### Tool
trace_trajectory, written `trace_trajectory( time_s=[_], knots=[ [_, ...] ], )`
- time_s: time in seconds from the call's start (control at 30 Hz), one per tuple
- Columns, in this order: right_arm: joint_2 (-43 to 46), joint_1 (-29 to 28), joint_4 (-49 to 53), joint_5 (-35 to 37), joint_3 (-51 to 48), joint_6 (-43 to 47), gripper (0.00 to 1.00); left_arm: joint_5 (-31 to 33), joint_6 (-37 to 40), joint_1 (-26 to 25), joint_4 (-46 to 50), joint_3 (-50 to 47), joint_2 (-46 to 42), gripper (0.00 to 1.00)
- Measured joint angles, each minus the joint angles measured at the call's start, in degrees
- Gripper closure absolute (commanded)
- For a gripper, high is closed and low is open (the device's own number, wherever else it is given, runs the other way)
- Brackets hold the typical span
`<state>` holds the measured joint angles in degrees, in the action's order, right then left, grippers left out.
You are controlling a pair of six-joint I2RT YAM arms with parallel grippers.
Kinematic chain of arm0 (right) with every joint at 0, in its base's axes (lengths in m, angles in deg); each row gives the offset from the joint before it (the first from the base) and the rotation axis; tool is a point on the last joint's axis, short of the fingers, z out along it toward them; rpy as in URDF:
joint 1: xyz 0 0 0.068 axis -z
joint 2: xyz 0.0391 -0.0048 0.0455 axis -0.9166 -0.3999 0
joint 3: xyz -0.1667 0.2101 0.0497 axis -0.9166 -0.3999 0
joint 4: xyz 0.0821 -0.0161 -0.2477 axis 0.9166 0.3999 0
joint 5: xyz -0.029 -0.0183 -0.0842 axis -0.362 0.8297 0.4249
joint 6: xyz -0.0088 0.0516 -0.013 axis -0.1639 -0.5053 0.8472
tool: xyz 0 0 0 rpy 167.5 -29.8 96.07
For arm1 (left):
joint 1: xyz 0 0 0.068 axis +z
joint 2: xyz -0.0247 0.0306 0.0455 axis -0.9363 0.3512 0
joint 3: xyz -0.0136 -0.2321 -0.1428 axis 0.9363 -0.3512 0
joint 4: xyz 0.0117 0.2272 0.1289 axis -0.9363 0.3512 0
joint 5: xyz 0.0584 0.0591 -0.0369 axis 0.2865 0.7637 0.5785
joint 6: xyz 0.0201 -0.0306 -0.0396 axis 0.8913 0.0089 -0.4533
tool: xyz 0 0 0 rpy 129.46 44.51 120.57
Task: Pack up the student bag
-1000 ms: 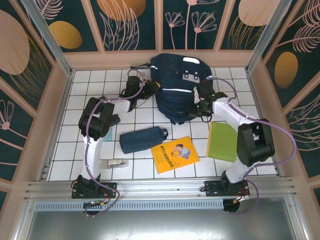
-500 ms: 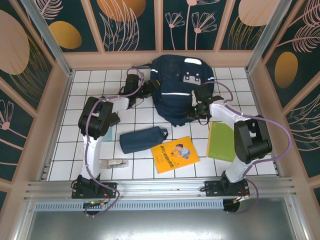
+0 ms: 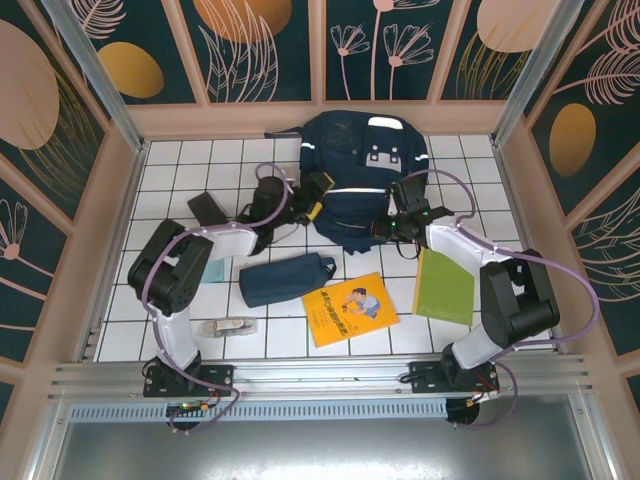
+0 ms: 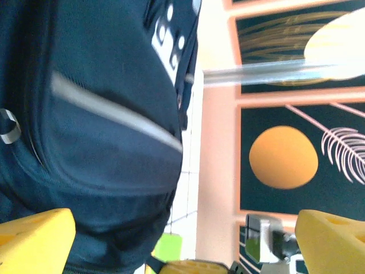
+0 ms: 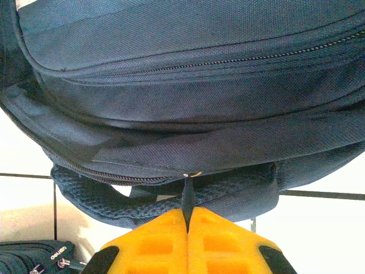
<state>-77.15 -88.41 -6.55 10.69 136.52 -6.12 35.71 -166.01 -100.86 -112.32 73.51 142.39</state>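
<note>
The right gripper draws along the bag's near edge point(image 5: 291, 155) toward the green notebook next, since the dark zipper pull point(image 5: 187, 194) sits partway along the zip, and the pull will slip out of the closed fingers before they open.
The student bag point(image 3: 355, 170), a navy backpack with white stripes, lies at the back middle of the tiled floor. My left gripper point(image 3: 312, 198) stands open against its left side, the yellow fingers point(image 4: 34, 242) spread wide with nothing between them; the bag point(image 4: 97, 114) bulges just beyond them. At the bag's near edge, my right gripper point(image 3: 386, 228) is shut on a dark zipper pull point(image 5: 187, 194). The right wrist view has this gripper point(image 5: 188, 214) pinching the pull under the bag's zip line point(image 5: 188, 85).
A navy pencil pouch point(image 3: 287, 278), a yellow book point(image 3: 350, 308) and a green notebook point(image 3: 445, 285) lie in front of the bag. A black flat item point(image 3: 207, 208) lies at the left, and a small clear item point(image 3: 228, 326) near the front.
My left gripper has opened and let go of the bag's left side, and its arm has moved higher, uncovering the black item. The right gripper stays shut on the zipper pull.
</note>
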Motion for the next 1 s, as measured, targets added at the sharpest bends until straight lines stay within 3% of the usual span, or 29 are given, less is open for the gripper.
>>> trace_trajectory(
  time_s=[0.27, 0.7, 1.0],
  knots=[
    [3.6, -0.2, -3.0, 0.2, -2.5, -2.3, 1.00, 2.0, -5.1, -2.1, -0.4, -0.7, 4.0, 0.01],
    [3.5, 0.3, -2.0, 4.0, -3.7, 1.7, 1.00, 2.7, 1.8, -1.4, 10.1, 8.3, 8.9, 0.04],
    [3.9, 7.9, -2.0, 4.5, -4.8, 7.4, 1.00, 2.4, 7.6, 1.5, 15.7, 10.0, 9.0, 0.04]
  ],
)
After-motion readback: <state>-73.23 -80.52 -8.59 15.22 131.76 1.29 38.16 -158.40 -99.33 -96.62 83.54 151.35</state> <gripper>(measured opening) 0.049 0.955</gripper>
